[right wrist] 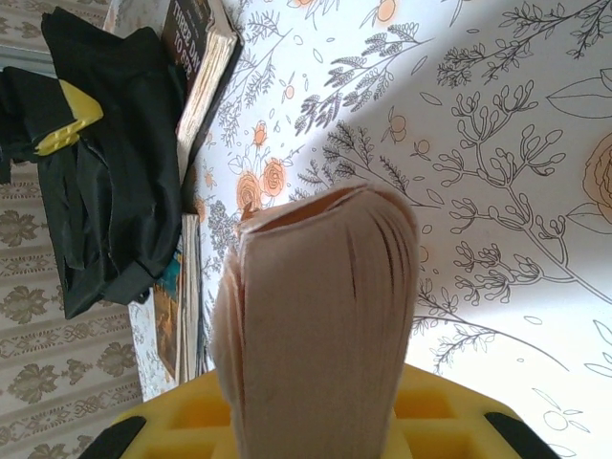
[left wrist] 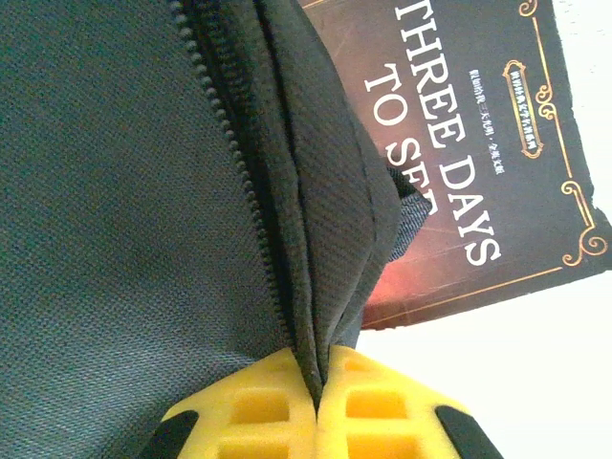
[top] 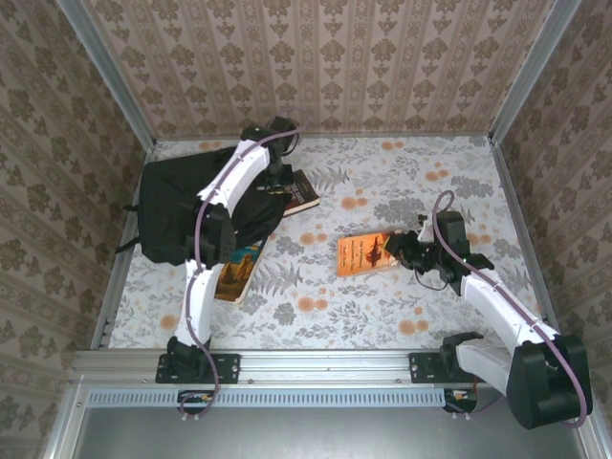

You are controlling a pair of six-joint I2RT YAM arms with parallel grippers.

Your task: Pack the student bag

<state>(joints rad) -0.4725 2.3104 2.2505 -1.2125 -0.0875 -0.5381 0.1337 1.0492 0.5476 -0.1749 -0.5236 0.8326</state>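
Note:
Next, my left gripper drags the fold of the bag toward the orange book and back over the open tabletop (top: 323,232) beside that book, then releases, since the bag lies well short.
The student bag (top: 177,215), a large black backpack, lies at the table's far left. My left gripper (top: 278,178) is at the bag's right edge, and its yellow jaws (left wrist: 320,387) are shut on a fold of the bag's fabric (left wrist: 325,239) beside the zipper. A dark book titled "Three Days to See" (left wrist: 478,143) lies just past that edge, partly under the bag (top: 302,191). My right gripper (top: 402,251) is shut on the page edge of an orange book (top: 364,253) mid-table; its pale pages (right wrist: 316,306) stand between the jaws (right wrist: 316,406).
A third book with an orange and teal cover (top: 239,273) pokes out from under the bag's near side and also appears in the right wrist view (right wrist: 177,306). Patterned walls close the table on three sides. A metal rail (top: 316,363) runs along the near edge.

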